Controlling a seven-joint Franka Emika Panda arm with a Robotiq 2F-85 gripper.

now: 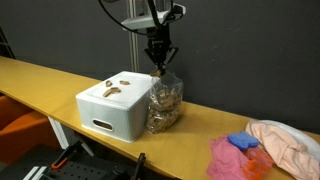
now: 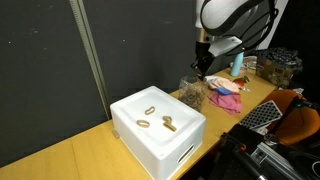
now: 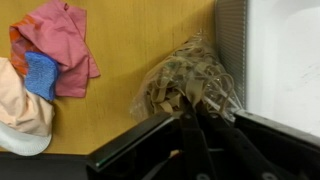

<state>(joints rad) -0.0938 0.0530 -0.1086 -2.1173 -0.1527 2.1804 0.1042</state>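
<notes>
The bag already stands on the tabletop. My gripper sinks slightly next and shifts away from the white foam box (image 1: pixel 112 106), over the bag's middle (image 1: pixel 167 88), to release its pinch.
A clear plastic bag (image 1: pixel 165 103) full of tan, ring-shaped pieces stands on the wooden table (image 1: pixel 60 78) right beside a white foam box (image 1: pixel 112 106). My gripper (image 1: pixel 160 66) hangs straight down over it, shut on a tan piece at the open top of the bag. In the wrist view the black fingers (image 3: pixel 190 125) meet on a tan piece over the bag (image 3: pixel 185 82). Seen in an exterior view, the gripper (image 2: pixel 201 72) holds a tan piece over the bag (image 2: pixel 192 94) just past the box (image 2: pixel 157 132). A few tan pieces lie on the box lid (image 1: pixel 112 88).
A pink cloth (image 3: pixel 62 45) with a blue piece (image 3: pixel 40 72) and a pale peach cloth (image 3: pixel 22 105) lie on the table beyond the bag. The same cloths (image 1: pixel 270 142) sit near the table end. Black equipment (image 2: pixel 262 118) stands by that edge.
</notes>
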